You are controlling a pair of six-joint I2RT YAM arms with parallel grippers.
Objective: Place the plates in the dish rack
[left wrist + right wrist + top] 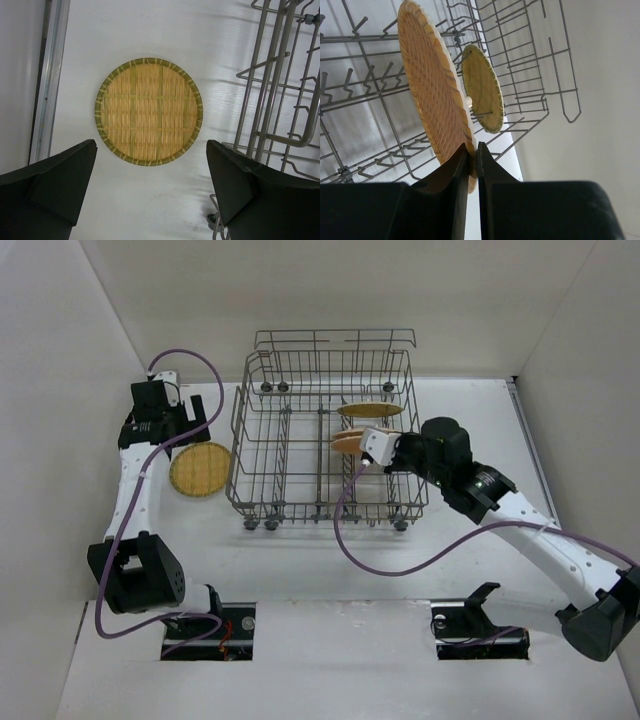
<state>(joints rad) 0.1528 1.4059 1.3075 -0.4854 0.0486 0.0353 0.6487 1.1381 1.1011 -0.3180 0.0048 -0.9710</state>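
Note:
Next, the left gripper swings toward the metal rail, tilts and lowers to close on the plate's rail-side rim, because the rack's wires crowd the opposite side.
The grey wire dish rack stands mid-table. My right gripper is shut on the rim of an orange woven plate and holds it on edge inside the rack's right half, among the tines; the jaws pinch its upper edge. A yellow-green plate stands on edge in the tines behind it. Another plate lies flat on the table left of the rack. My left gripper hovers open over that plate, empty.
White walls close in the table on the left, back and right. The rack's left side wires and a wheel sit close to my left gripper's right finger. A metal rail runs along the table's left edge. Purple cables trail from both arms.

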